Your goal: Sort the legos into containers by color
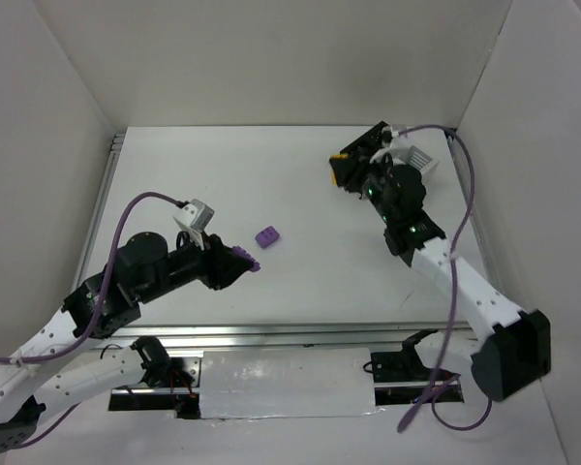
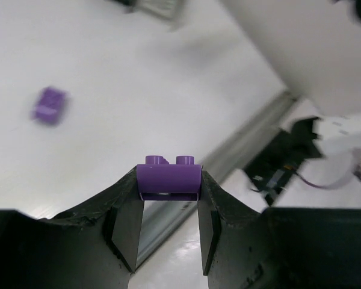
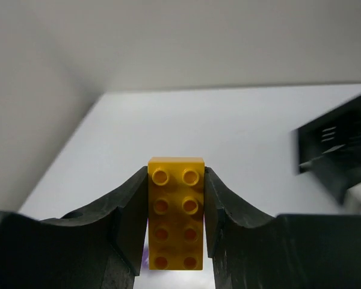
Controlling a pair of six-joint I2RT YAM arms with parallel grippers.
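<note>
My right gripper swings outward next and turns over the far part of the black bin (image 1: 373, 136), since the yellow brick (image 3: 175, 217) hangs beside that bin.
My left gripper (image 1: 238, 263) is shut on a small purple brick (image 2: 168, 177) and holds it above the table; the brick sits between the fingertips (image 2: 127, 186), studs pointing away. A second purple brick (image 1: 267, 236) lies on the table just beyond that gripper and shows blurred in the left wrist view (image 2: 49, 105). My right gripper (image 1: 347, 170) is shut on a yellow two-by-four brick (image 3: 175, 217), raised at the far right; a bit of purple shows under it. The black bin (image 1: 373, 136) and the white bin (image 1: 419, 156) stand close behind the right gripper, partly hidden. Other bricks are out of view.
White walls close in the table on the left, far and right sides. A metal rail (image 1: 271, 334) runs along the near edge. The black bin's slatted wall (image 3: 334, 153) shows to the right of the right gripper.
</note>
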